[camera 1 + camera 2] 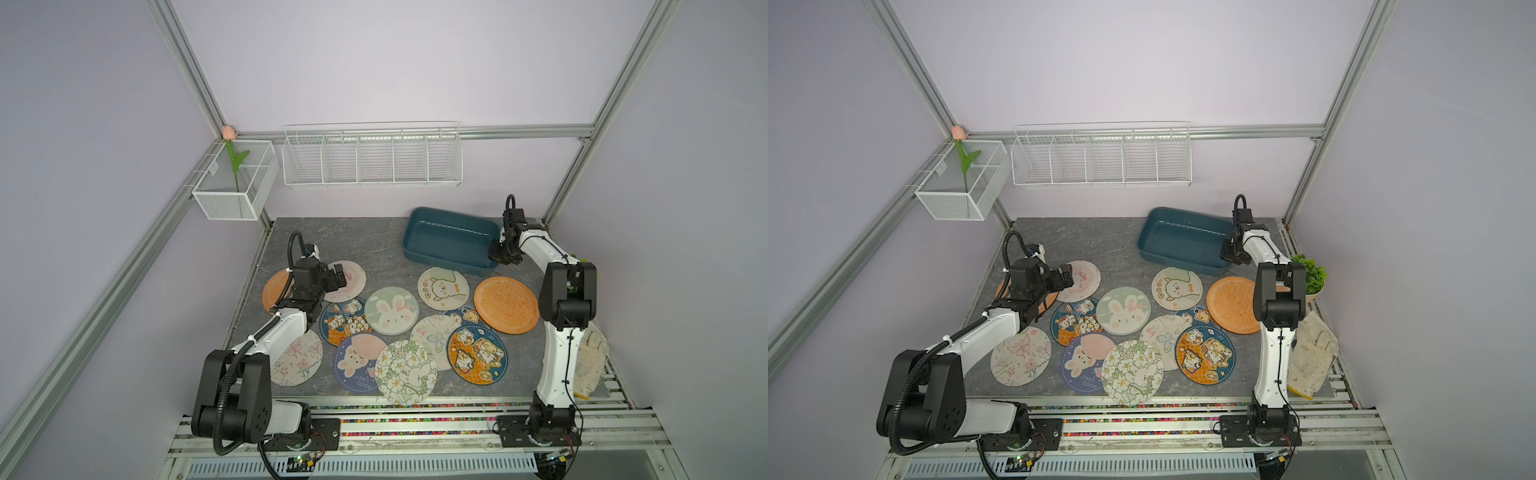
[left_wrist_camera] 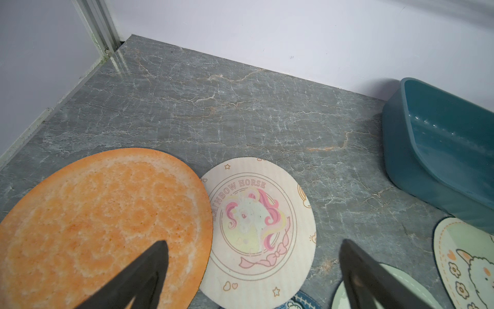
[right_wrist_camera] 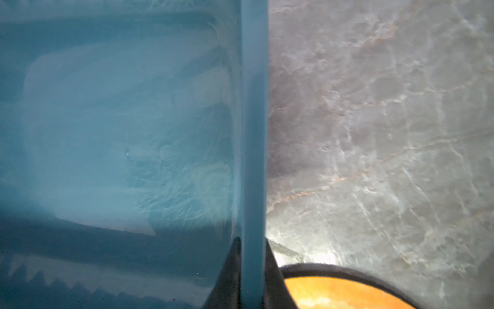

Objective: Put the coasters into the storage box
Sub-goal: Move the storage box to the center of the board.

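Note:
My right gripper should slide the teal storage box (image 1: 449, 243) toward the bare marble below the wire rack next and let go of it, because the box is off to one side.
Several round coasters lie spread and overlapping on the grey marble table, among them a green bunny coaster (image 1: 391, 311) and an orange coaster (image 1: 506, 304) (image 3: 334, 294) at the right. The empty teal storage box (image 1: 449, 243) (image 1: 1183, 241) (image 2: 441, 149) stands at the back right. My right gripper (image 1: 496, 259) (image 1: 1229, 258) (image 3: 252, 240) is shut on its near right rim (image 3: 252, 133), one finger inside and one outside. My left gripper (image 1: 338, 277) (image 1: 1065, 277) (image 2: 254, 243) hangs open above another orange coaster (image 2: 101, 214) and a rainbow horse coaster (image 2: 256, 219), holding nothing.
A white wire rack (image 1: 372, 160) hangs on the back wall. A white mesh basket (image 1: 235, 187) with a tulip is at the back left. A work glove (image 1: 590, 361) and a green plant (image 1: 1310, 278) sit at the table's right edge.

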